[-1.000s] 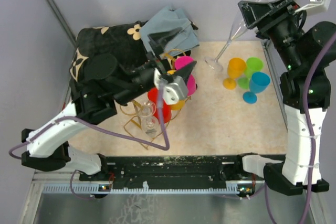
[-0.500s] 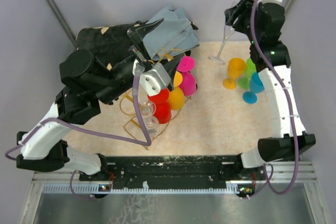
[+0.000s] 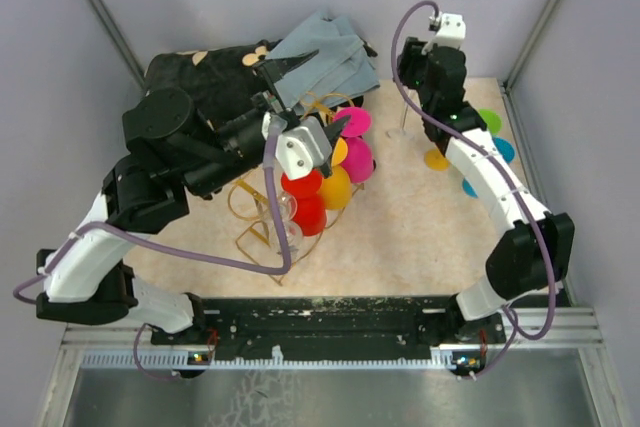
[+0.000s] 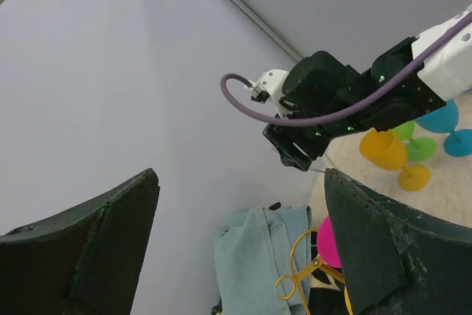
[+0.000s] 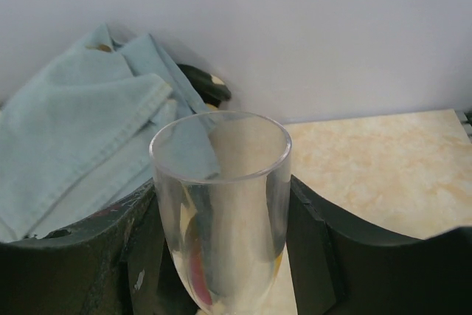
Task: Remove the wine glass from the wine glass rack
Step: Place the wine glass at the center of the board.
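Note:
Next, my right gripper moves down until the glass's foot meets the bare tabletop (image 3: 400, 150) beside the orange glass, an empty spot below the gripper, and releases there.
The gold wire wine glass rack (image 3: 258, 219) stands left of centre, carrying pink, red and yellow glasses and clear ones (image 3: 284, 211). Its scroll end shows in the left wrist view (image 4: 296, 279). My right gripper (image 3: 416, 75) is at the back middle, shut on the bowl of a clear wine glass (image 5: 221, 204). The glass's stem and foot (image 3: 398, 130) hang down by the table surface, clear of the rack. I cannot tell if the foot touches the table. My left gripper (image 3: 316, 97) is wide open and empty above the rack's back end (image 4: 240, 245).
A blue cloth (image 3: 325, 52) and a dark flowered cloth (image 3: 205, 77) lie at the back left. Orange (image 3: 437, 157), green (image 3: 490, 119) and blue (image 3: 500, 150) glasses stand on the table by the right arm. Walls close off the back and sides.
My right arm has swung left and lower with the clear glass, which went from tilted to nearly upright. My left arm shifted slightly over the rack, still open.

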